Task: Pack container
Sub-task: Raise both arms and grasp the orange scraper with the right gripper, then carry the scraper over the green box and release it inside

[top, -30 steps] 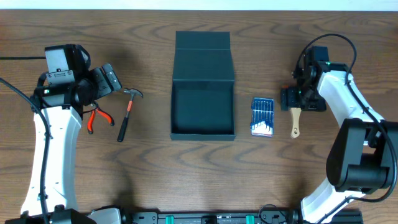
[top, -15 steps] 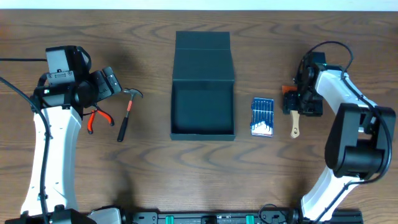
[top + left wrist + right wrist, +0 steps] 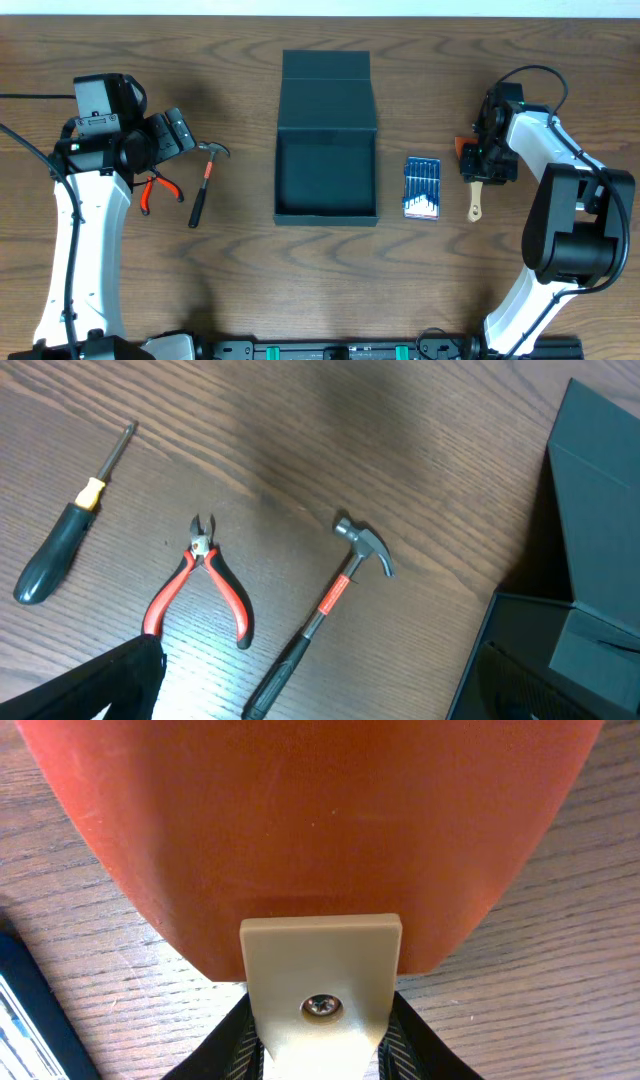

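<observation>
I will next move my right gripper up, to the left in the overhead view and down into the container (image 3: pixel 326 175) to let go of the scraper (image 3: pixel 474 200), because the box is open.
The container (image 3: pixel 326 175), a dark teal box, lies open at the table's middle with its flap lid folded back, and its edge shows in the left wrist view (image 3: pixel 590 510). A scraper (image 3: pixel 474 200) with an orange blade (image 3: pixel 320 820) and a pale handle lies to its right. My right gripper (image 3: pixel 482 165) is down on it, and both black fingers (image 3: pixel 225 1050) press the handle's sides just behind the blade. My left gripper (image 3: pixel 175 132) hangs wide open over the left side, above a hammer (image 3: pixel 330 600) and red-handled pliers (image 3: pixel 200 575).
A small blue case of bits (image 3: pixel 422 187) lies between the container and the scraper. A screwdriver (image 3: pixel 60 540) with a black and yellow handle lies left of the pliers, hidden under the left arm in the overhead view.
My right gripper's jaws have closed in on the scraper's handle, and the arm has shifted slightly. The left arm and the tools on the left have not moved.
</observation>
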### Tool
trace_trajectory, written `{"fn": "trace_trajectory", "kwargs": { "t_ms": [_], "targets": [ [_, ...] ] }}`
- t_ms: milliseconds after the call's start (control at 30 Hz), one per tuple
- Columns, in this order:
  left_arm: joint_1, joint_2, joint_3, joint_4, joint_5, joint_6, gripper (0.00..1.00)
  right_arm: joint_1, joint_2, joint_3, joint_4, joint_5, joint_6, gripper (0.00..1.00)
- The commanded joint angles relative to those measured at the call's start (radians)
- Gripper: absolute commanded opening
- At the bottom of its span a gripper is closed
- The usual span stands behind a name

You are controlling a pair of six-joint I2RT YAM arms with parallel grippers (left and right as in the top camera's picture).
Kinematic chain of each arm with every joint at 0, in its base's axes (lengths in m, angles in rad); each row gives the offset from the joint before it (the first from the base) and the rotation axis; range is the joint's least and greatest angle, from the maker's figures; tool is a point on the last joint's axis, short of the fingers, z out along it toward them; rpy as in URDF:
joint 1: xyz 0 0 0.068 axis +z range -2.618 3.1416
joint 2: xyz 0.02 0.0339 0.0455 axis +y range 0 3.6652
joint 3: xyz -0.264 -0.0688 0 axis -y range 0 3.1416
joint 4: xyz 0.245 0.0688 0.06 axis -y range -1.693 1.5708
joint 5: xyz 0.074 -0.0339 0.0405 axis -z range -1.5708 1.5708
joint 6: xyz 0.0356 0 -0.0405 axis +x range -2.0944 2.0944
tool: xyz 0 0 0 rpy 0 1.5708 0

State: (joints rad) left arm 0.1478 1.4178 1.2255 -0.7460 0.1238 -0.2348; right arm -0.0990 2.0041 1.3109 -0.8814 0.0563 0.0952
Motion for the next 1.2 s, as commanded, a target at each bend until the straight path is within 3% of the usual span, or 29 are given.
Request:
{"fn": "trace_trajectory", "kwargs": {
  "t_ms": [0, 67, 233, 400, 567, 833, 1167],
  "targets": [
    [0.005, 0.0, 0.02, -0.008, -0.013, 0.01, 0.98, 0.0, 0.003, 0.009, -0.012, 0.015, 0.007, 0.08],
    [0.005, 0.0, 0.02, -0.009, -0.013, 0.01, 0.98, 0.003, -0.036, 0.036, -0.04, 0.014, 0.015, 0.02],
    [0.005, 0.0, 0.02, -0.009, -0.012, 0.01, 0.98, 0.04, -0.197, 0.185, -0.134, -0.002, 0.001, 0.01],
    [0.005, 0.0, 0.02, -0.009, -0.012, 0.01, 0.98, 0.169, -0.355, 0.328, -0.131, -0.203, -0.244, 0.01],
    [0.005, 0.0, 0.02, -0.009, -0.012, 0.01, 0.98, 0.377, -0.429, 0.351, -0.069, -0.28, -0.451, 0.01],
    [0.004, 0.0, 0.02, -0.01, -0.012, 0.01, 0.98, 0.628, -0.315, 0.346, -0.125, -0.3, -0.781, 0.01],
    [0.005, 0.0, 0.02, -0.014, -0.012, 0.01, 0.98, 0.662, -0.062, 0.346, -0.148, -0.295, -1.095, 0.01]
  ]
}}
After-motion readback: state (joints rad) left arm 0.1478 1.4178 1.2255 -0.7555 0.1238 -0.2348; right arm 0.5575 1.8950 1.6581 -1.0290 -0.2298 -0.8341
